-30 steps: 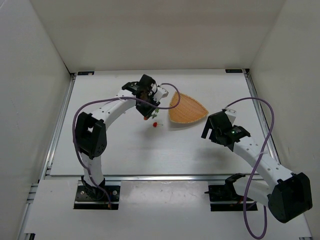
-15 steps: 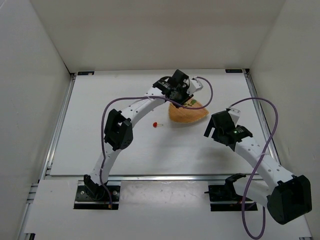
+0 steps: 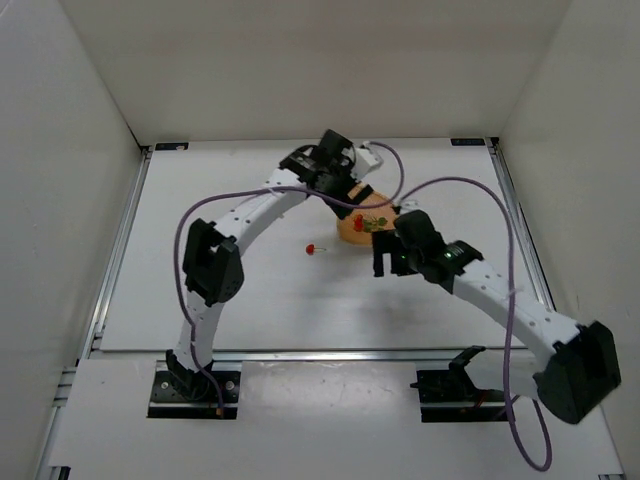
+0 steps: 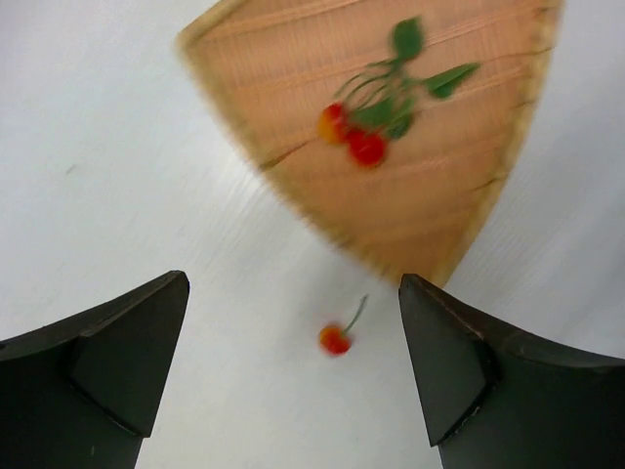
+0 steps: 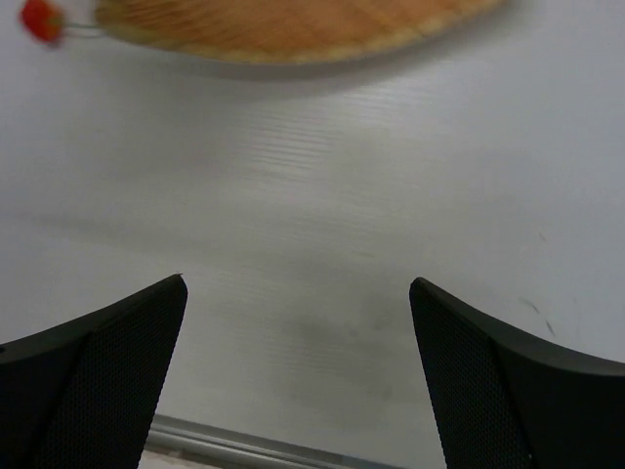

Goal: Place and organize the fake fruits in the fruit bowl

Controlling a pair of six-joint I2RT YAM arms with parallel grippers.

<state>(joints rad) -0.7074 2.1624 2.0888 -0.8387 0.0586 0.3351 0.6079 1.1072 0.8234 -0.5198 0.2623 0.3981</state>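
I will move my right gripper to the left in the top view and down onto the loose berry [image 3: 310, 249] [image 5: 41, 20] next. The berry lies below my gripper on that side, outside the bowl.
The tan fruit bowl [image 3: 347, 234] [image 4: 410, 210] lies mid-table, partly covered by both arms. A cluster of fake fruits [image 3: 362, 222] [image 4: 371, 122], red and orange berries with green leaves, rests inside it. One red berry with a stem [image 3: 313, 248] [image 4: 335, 338] lies on the table just left of the bowl. My left gripper [image 3: 338, 190] [image 4: 293, 283] hovers open above the bowl's edge and the loose berry, holding nothing. My right gripper [image 3: 385, 255] [image 5: 298, 283] is open and empty over bare table by the bowl's near side [image 5: 293, 24]. The loose berry [image 5: 41, 20] is blurred there.
White walls enclose the table on three sides. A metal rail [image 3: 300, 353] runs along the near edge, also visible low in the right wrist view [image 5: 244, 445]. Purple cables loop off both arms above the bowl area.
The left gripper carried the fruit cluster over the bowl, opened and left it inside, then drew back slightly. The right arm swung left to the bowl's near side.
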